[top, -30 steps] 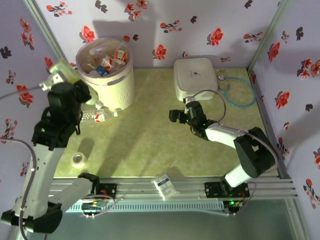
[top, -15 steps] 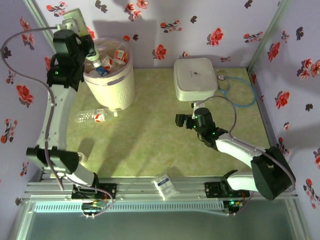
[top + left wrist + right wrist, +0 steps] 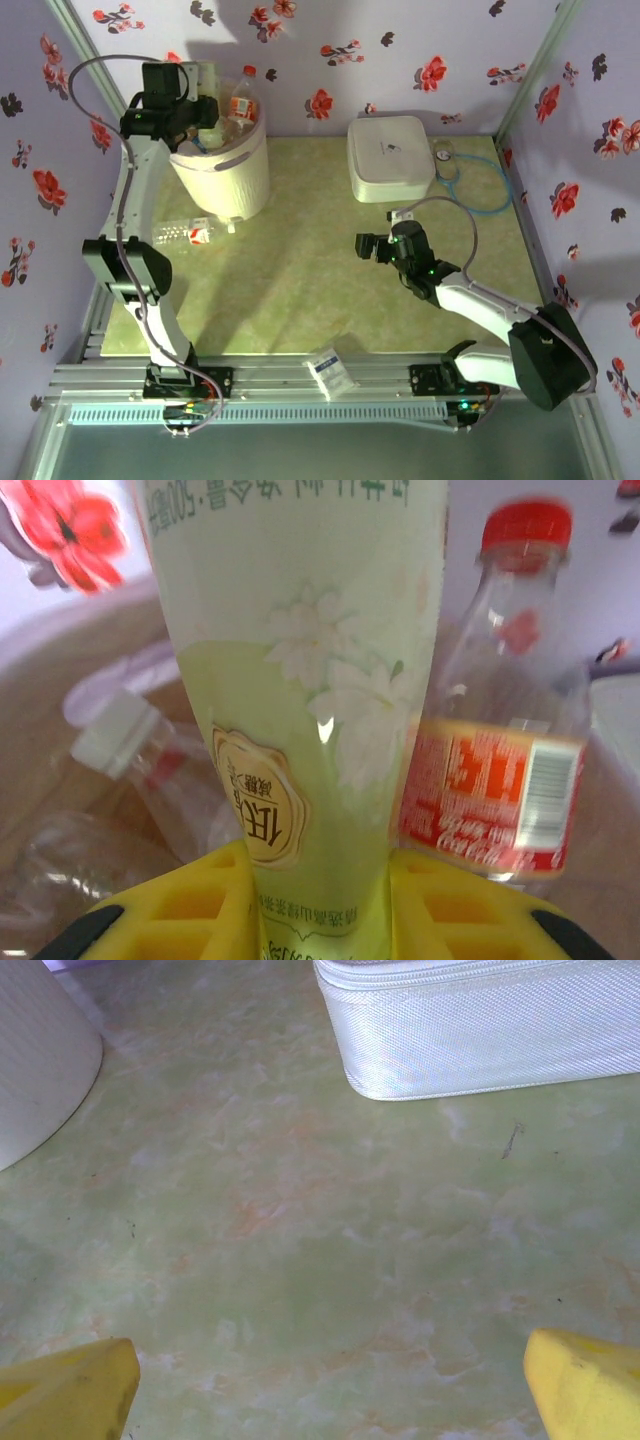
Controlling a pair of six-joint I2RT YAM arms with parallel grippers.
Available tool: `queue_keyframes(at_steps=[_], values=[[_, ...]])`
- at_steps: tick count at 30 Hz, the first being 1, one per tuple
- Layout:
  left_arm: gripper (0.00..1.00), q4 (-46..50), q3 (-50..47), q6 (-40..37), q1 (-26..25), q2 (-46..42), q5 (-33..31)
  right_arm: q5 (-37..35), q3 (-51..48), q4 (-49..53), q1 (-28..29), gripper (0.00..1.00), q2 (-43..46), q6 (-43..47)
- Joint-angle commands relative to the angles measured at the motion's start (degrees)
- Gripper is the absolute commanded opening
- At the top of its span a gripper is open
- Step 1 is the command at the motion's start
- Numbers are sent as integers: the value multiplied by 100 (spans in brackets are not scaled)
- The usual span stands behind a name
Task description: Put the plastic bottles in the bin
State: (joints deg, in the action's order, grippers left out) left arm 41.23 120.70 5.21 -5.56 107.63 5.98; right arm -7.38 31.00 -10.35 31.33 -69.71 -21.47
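My left gripper moves down into the open bin (image 3: 235, 170) next, beside the red-capped bottle, to release the greenish plastic bottle, which hangs within the bin's rim.
My left gripper (image 3: 320, 920) is shut on a greenish plastic bottle (image 3: 310, 710), whose body is squeezed between the yellow fingers (image 3: 180, 910). Right behind it stands a red-capped bottle (image 3: 500, 780) with a red-white label, among other clear bottles in the bin. From above, the left gripper (image 3: 200, 105) hangs over the open top of the cream-white bin (image 3: 235, 170). One more clear bottle (image 3: 185, 234) lies on the table, left of the bin's foot. My right gripper (image 3: 362, 247) hovers open and empty above mid-table.
A flat white box (image 3: 390, 158) sits at the back right, with a stethoscope (image 3: 465, 185) beside it. A small white-blue packet (image 3: 330, 368) lies on the front rail. The right wrist view has the box (image 3: 480, 1030) ahead and the bin's side (image 3: 35, 1060) at left.
The left arm has swung over from left of the bin to above the bin's opening, carrying the greenish bottle. The right gripper has drifted slightly right.
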Motion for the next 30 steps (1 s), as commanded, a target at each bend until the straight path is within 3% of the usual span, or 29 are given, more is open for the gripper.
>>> queue_keyframes(at_steps=[1, 9, 14, 23, 28, 30], values=[[0, 468, -47, -494, 63, 45, 361, -82, 78, 25, -39, 99, -83, 64], [0, 561, -407, -627, 271, 343, 983, -23, 72, -47, -39, 99, -167, -60], [0, -22, -920, -523, 301, 430, 1331, -42, 125, -2, -39, 99, -206, 13], [0, -924, -1517, -401, 302, 239, 1406, 35, 177, 6, -39, 99, -258, -32], [37, -797, -1217, -215, 302, 46, 1438, 100, 204, -63, -39, 99, -336, -62], [45, -644, -1039, -196, 304, -50, 1426, 130, 204, -89, -39, 99, -376, -99]])
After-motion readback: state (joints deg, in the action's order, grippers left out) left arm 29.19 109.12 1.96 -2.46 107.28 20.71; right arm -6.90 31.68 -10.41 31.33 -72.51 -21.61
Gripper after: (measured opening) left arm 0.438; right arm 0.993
